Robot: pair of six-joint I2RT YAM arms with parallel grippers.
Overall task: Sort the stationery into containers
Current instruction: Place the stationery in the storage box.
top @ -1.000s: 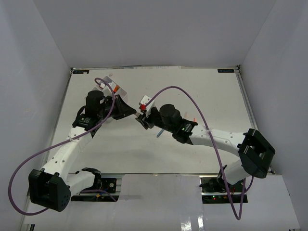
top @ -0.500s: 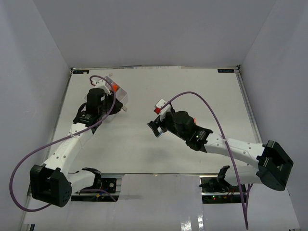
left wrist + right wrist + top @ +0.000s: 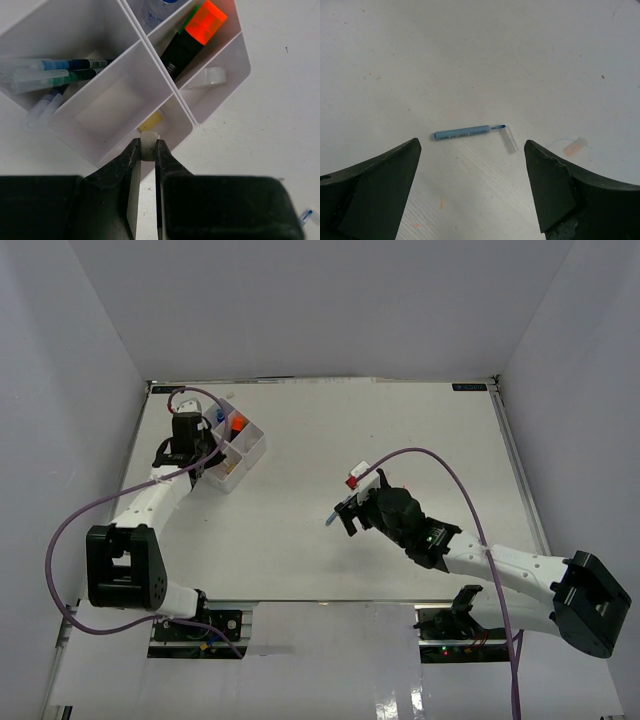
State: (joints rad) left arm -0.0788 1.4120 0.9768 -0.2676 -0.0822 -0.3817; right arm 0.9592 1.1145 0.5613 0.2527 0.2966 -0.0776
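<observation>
I need to swing my right gripper down and to its right in the top view to the tabletop near the orange scrap, turning and lowering it to close.
The white divided tray (image 3: 220, 85) shows close up in the left wrist view and at the far left of the top view (image 3: 252, 452). It holds blue pens (image 3: 55, 75), an orange and a green highlighter (image 3: 192, 37), the white bottle (image 3: 152, 12), the clear tape ring (image 3: 210, 76) and a yellow eraser (image 3: 151, 121). My left gripper (image 3: 148, 147) is shut on a small white eraser (image 3: 149, 141) just above the tray's near corner (image 3: 207, 456). My right gripper (image 3: 471, 147) is wide open, low over a short blue pen (image 3: 462, 133), which also shows in the top view (image 3: 331, 521).
A clear pen cap (image 3: 510, 140) lies at the blue pen's tip. A small orange scrap (image 3: 575, 147) lies on the table to its right. White walls enclose the table on the left, right and far sides.
The two grippers were together at the table's middle. The left one has swung back to the tray with the white eraser. The right one has drawn back towards me, over the blue pen.
</observation>
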